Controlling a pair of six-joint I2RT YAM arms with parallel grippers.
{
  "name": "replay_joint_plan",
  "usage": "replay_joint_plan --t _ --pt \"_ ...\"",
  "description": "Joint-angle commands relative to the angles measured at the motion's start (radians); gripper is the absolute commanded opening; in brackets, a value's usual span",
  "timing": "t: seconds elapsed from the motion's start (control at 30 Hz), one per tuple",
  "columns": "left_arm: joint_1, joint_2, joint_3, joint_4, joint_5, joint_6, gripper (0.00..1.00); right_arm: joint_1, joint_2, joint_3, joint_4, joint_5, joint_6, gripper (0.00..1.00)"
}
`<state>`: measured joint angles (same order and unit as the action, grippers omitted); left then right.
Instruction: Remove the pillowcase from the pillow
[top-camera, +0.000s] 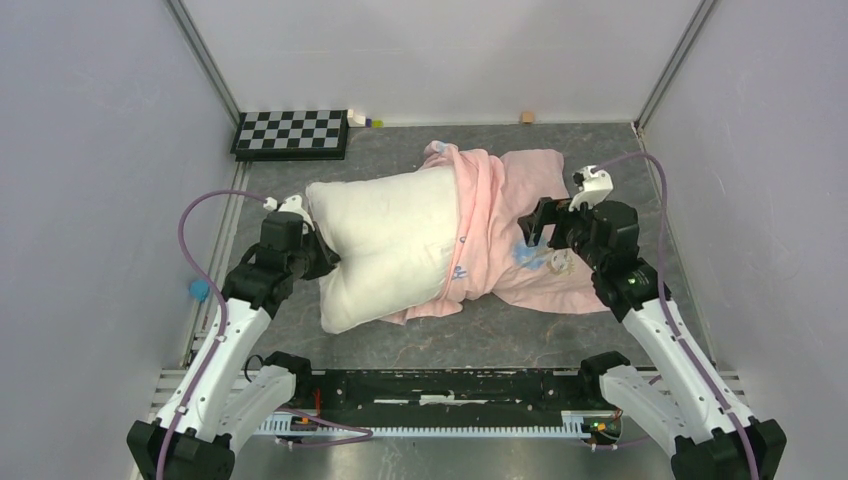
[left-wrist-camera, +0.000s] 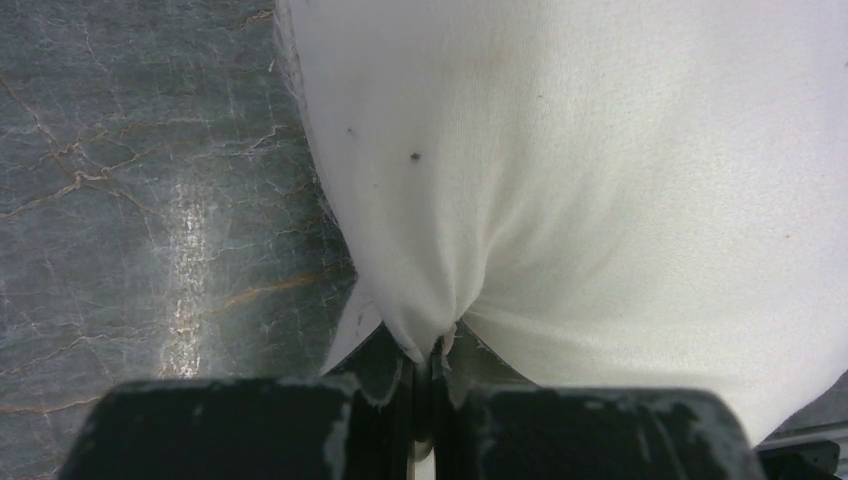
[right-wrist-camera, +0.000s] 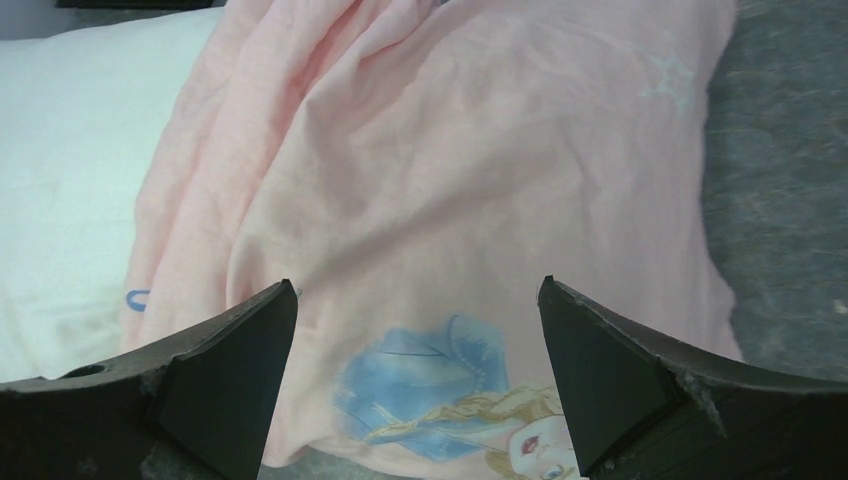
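Note:
The pillowcase (top-camera: 500, 195) still bunches in folds over the pillow's end, so next I need to move my right gripper toward the pillow and down onto the pillowcase's fold beside the blue mark.
The cream-white pillow (top-camera: 385, 245) lies in the middle of the table, its left two thirds bare. The pale pink pillowcase (top-camera: 500, 195) is bunched over its right end and spreads flat to the right, with a blue and blonde cartoon print near its front edge (right-wrist-camera: 460, 385). My left gripper (top-camera: 318, 243) is shut on the pillow's left edge, pinching a fold of white fabric (left-wrist-camera: 440, 300). My right gripper (top-camera: 533, 222) is open and empty, held just above the flat part of the pillowcase (right-wrist-camera: 480, 180), its fingertips (right-wrist-camera: 265, 315) to either side of the print.
A black-and-white checkerboard (top-camera: 291, 133) lies at the back left, with a small white object (top-camera: 360, 119) beside it. A small tan block (top-camera: 526, 117) sits by the back wall. Grey walls close in left, right and behind. A black rail (top-camera: 440, 390) runs along the near edge.

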<state>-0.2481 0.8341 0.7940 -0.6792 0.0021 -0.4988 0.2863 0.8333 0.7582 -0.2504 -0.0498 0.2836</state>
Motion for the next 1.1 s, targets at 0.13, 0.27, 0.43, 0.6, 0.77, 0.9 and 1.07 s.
replay_joint_plan --t 0.13,0.27,0.43,0.6,0.77,0.9,1.07 --pt "0.001 -0.003 -0.001 0.063 0.053 0.052 0.02 0.202 0.062 -0.04 0.099 0.006 0.073 0.97" --pt "0.001 -0.001 -0.002 0.063 0.058 0.05 0.02 0.31 0.077 -0.004 0.066 0.164 0.043 0.98" --pt "0.001 0.0 0.001 0.06 0.056 0.044 0.02 0.403 0.106 0.013 0.085 0.274 0.031 0.97" --pt "0.0 -0.003 0.002 0.055 0.056 0.038 0.02 0.492 0.171 0.047 0.097 0.365 0.033 0.97" --pt "0.001 -0.002 0.001 0.055 0.05 0.042 0.02 0.558 0.234 0.086 0.115 0.435 0.034 0.97" --pt "0.001 0.0 0.001 0.056 0.05 0.044 0.02 0.591 0.3 0.106 0.103 0.446 0.051 0.99" --pt "0.001 -0.005 0.006 0.039 0.004 0.041 0.02 0.605 0.317 0.058 0.081 0.528 0.108 0.75"
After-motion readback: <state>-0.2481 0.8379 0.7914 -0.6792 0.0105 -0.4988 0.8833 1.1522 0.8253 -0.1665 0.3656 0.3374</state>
